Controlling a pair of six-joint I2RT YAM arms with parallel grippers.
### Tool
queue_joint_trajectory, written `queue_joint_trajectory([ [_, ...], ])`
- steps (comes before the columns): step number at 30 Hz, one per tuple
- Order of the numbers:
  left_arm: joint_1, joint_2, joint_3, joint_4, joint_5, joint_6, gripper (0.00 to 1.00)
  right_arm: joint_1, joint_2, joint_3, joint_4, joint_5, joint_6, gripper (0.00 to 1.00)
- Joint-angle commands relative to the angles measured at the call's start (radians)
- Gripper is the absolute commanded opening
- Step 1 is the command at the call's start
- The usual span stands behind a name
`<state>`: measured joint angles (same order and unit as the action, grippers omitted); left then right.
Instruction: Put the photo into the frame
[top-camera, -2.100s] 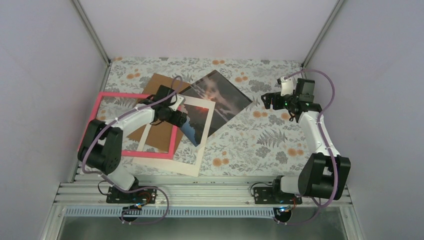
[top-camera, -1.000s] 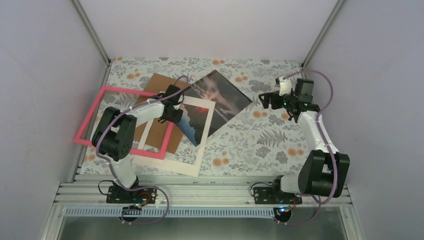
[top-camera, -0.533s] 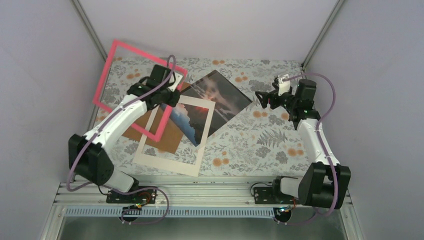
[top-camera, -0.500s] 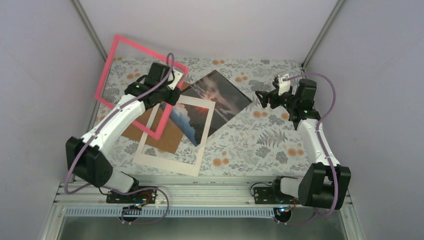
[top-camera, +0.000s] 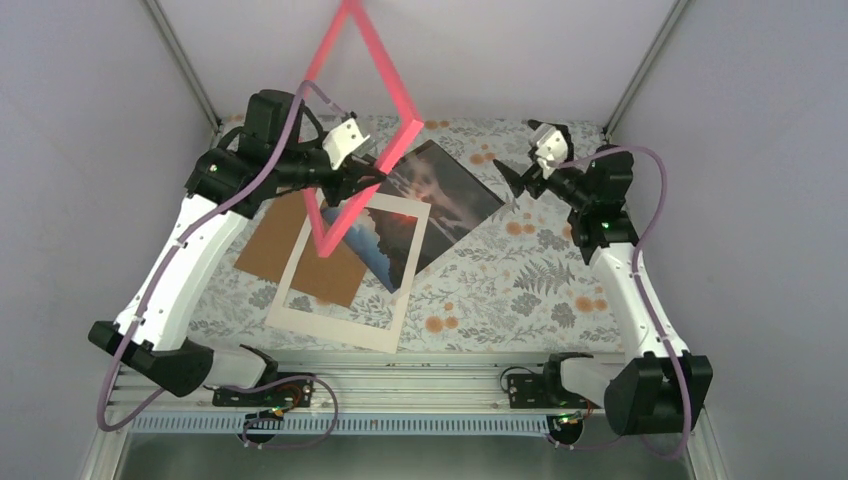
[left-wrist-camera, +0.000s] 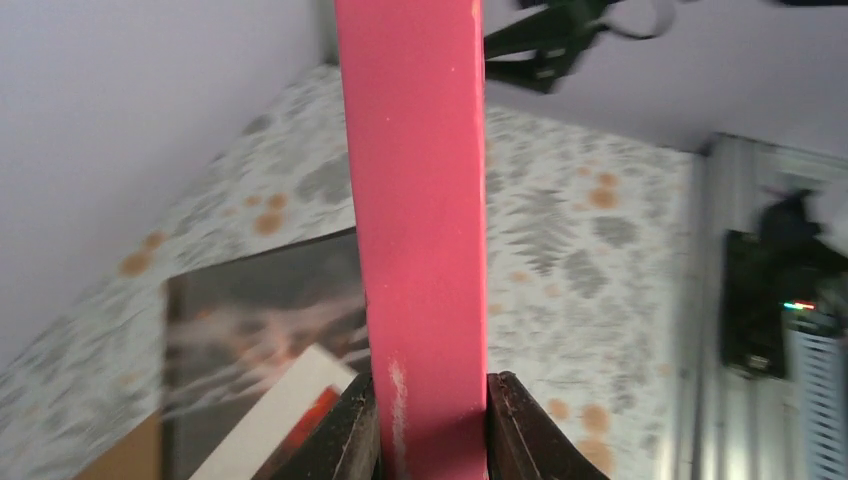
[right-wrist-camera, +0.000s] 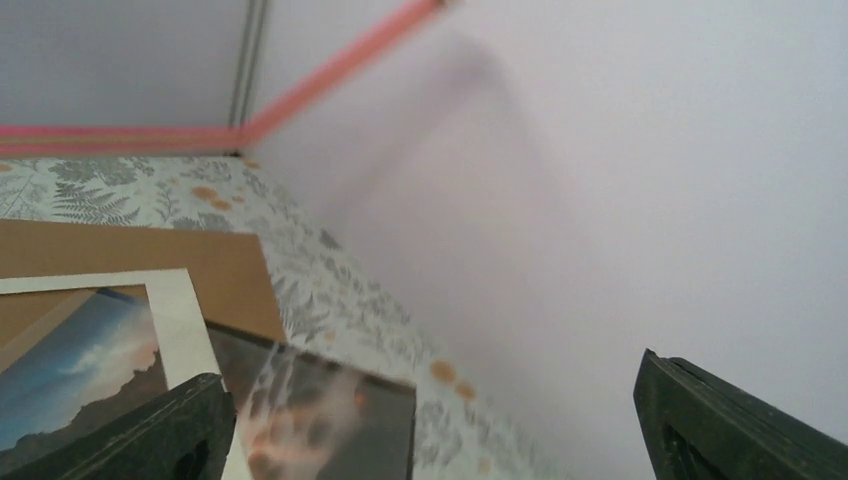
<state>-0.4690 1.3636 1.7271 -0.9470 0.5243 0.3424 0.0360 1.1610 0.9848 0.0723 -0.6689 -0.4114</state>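
The robot will next move its right gripper up and to the left in the top view, onto the pink frame's far bar (top-camera: 386, 62), which is above that gripper and clear of the left gripper.
My left gripper (top-camera: 372, 172) is shut on one rail of the pink frame (top-camera: 383, 68) and holds it high above the table, turned on edge and tilted. In the left wrist view the pink rail (left-wrist-camera: 415, 200) sits clamped between both dark fingers (left-wrist-camera: 345, 430). The photo (top-camera: 450, 195), a dark glossy sunset print, lies flat at the table's middle back, its near part under the white mat. My right gripper (top-camera: 520, 175) hangs open in the air just right of the photo, nothing between its fingers (right-wrist-camera: 170, 430). The photo (right-wrist-camera: 330, 420) shows below it.
A white card mat (top-camera: 335, 320) with a window lies over the photo's near corner and over a brown board (top-camera: 290, 250). The floral tablecloth (top-camera: 520, 280) covers the table. Whitish-grey walls close in the left, back and right sides.
The left arm has lifted the frame off the table and swung it up and to the right onto its edge. The right gripper has risen and tipped toward the photo.
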Motion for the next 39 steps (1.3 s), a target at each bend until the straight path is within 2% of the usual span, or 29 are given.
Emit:
queue_joint_trajectory([
  [1, -0.012, -0.046, 0.060, -0.047, 0.334, 0.121, 0.02, 0.088, -0.045, 0.045, 0.118, 0.005, -0.270, 0.97],
  [5, -0.018, -0.019, 0.124, -0.136, 0.514, 0.162, 0.02, 0.158, -0.047, 0.065, 0.165, 0.054, -0.431, 0.96],
  [10, -0.020, 0.033, 0.214, -0.280, 0.704, 0.255, 0.02, 0.198, -0.003, 0.142, 0.187, 0.076, -0.520, 0.98],
  [19, -0.031, 0.069, 0.247, -0.370, 0.821, 0.350, 0.02, 0.242, 0.120, 0.315, 0.223, 0.097, -0.564, 0.97],
  [24, -0.040, 0.076, 0.253, -0.373, 0.840, 0.350, 0.02, 0.261, 0.148, 0.331, 0.202, 0.071, -0.649, 0.90],
  [29, -0.046, 0.082, 0.249, -0.367, 0.838, 0.349, 0.02, 0.281, 0.172, 0.351, 0.215, 0.090, -0.662, 0.64],
  [35, -0.046, 0.084, 0.244, -0.342, 0.794, 0.334, 0.03, 0.284, 0.165, 0.343, 0.202, 0.101, -0.669, 0.17],
  [37, -0.046, 0.084, 0.242, -0.317, 0.770, 0.319, 0.04, 0.284, 0.156, 0.337, 0.192, 0.115, -0.669, 0.06],
  [39, -0.046, 0.080, 0.234, -0.247, 0.721, 0.237, 0.07, 0.284, 0.141, 0.324, 0.188, 0.137, -0.662, 0.03],
])
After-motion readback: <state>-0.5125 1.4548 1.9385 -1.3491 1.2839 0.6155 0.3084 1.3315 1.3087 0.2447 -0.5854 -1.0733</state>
